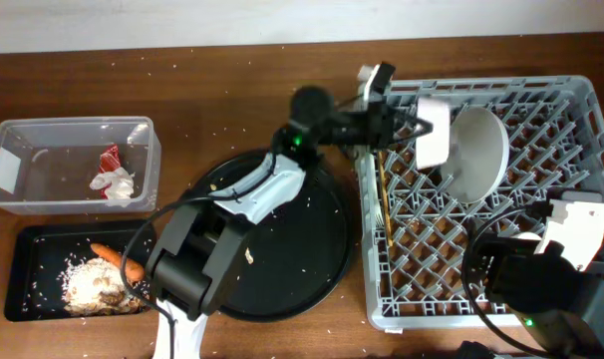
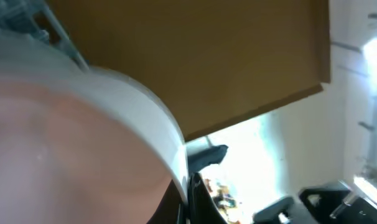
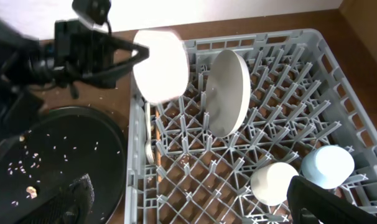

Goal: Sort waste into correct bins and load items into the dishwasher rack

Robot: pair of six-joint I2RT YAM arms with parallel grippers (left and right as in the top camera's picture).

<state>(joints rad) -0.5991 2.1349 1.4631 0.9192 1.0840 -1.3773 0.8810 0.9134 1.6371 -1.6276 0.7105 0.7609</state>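
Note:
The left gripper lowers the bowl, still held over the rack (image 1: 581,100), onto the free pegs below beside the white plate next and releases the bowl's rim.
My left gripper (image 1: 407,125) is shut on the rim of the white bowl (image 1: 434,132) and holds it tilted over the far left part of the grey dishwasher rack (image 1: 581,100). The bowl fills the left part of the left wrist view (image 2: 83,137). The white plate (image 1: 481,155) stands upright between pegs beside it. The chopstick (image 1: 385,199) and white fork (image 3: 150,134) lie along the rack's left side. The cream cup (image 3: 274,182) and light-blue cup (image 3: 327,166) sit in the rack near my right gripper (image 3: 195,208), which is open and empty above the rack.
The clear tub (image 1: 23,135) at the left holds the red wrapper (image 1: 110,158) and white tissue (image 1: 116,183). The shallow black tray (image 1: 33,249) holds the carrot (image 1: 116,259) and rice scraps (image 1: 91,284). A large round black tray (image 1: 312,249) lies beside the rack.

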